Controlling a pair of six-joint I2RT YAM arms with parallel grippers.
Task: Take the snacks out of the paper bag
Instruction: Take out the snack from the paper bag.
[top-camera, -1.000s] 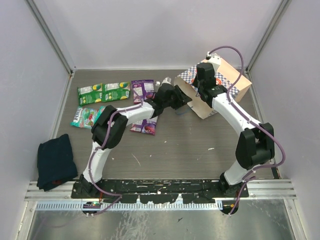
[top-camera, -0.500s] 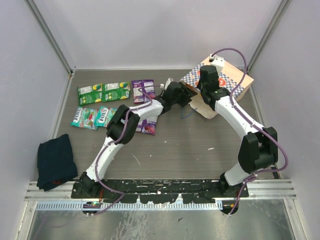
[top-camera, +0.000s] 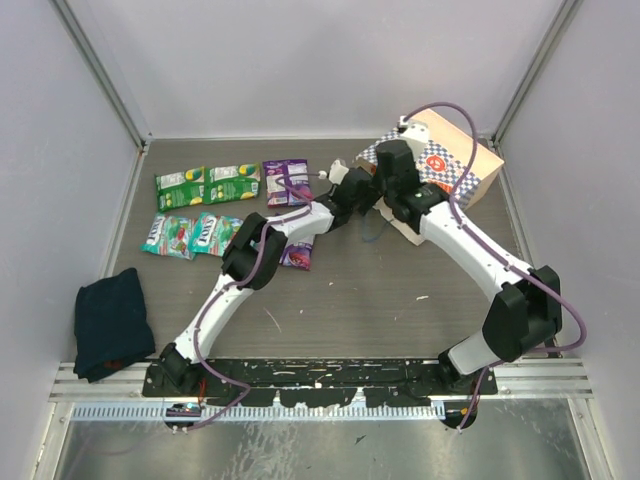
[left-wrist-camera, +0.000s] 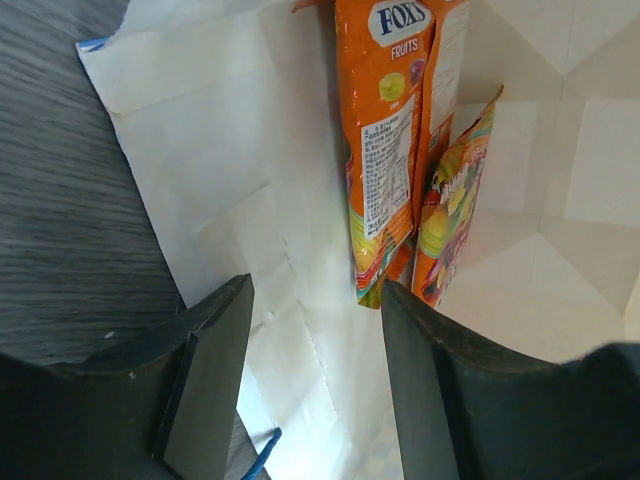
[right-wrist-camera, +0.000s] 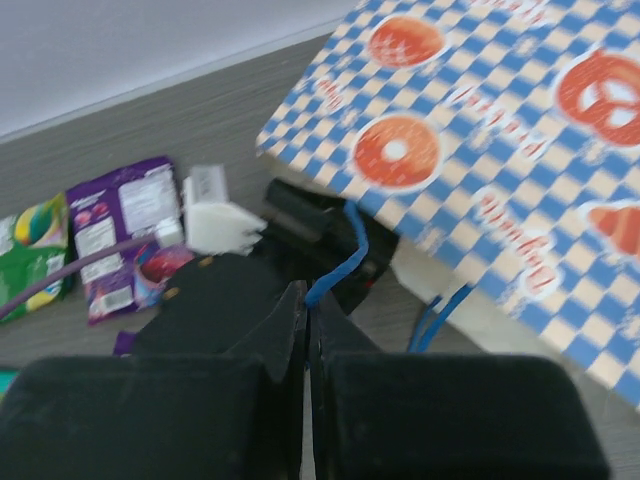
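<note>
My left gripper goes deeper into the bag's opening next, with its fingers on both sides of the white-labelled orange packet's bottom edge.
The checkered paper bag lies on its side at the back right, mouth toward the left; it also shows in the right wrist view. My right gripper is shut on its blue cord handle and holds the mouth up. My left gripper is open inside the bag's mouth, over the cream inner wall. Two orange-yellow snack packets lie just ahead of the fingertips, untouched. Other snacks lie on the table: green, teal and purple.
A dark blue cloth lies at the near left. The enclosure walls stand close behind and right of the bag. The two arms cross close together at the bag's mouth.
My left gripper has reached further right into the bag's mouth. My right gripper has shifted left with the handle, and the bag has tipped and moved slightly.
</note>
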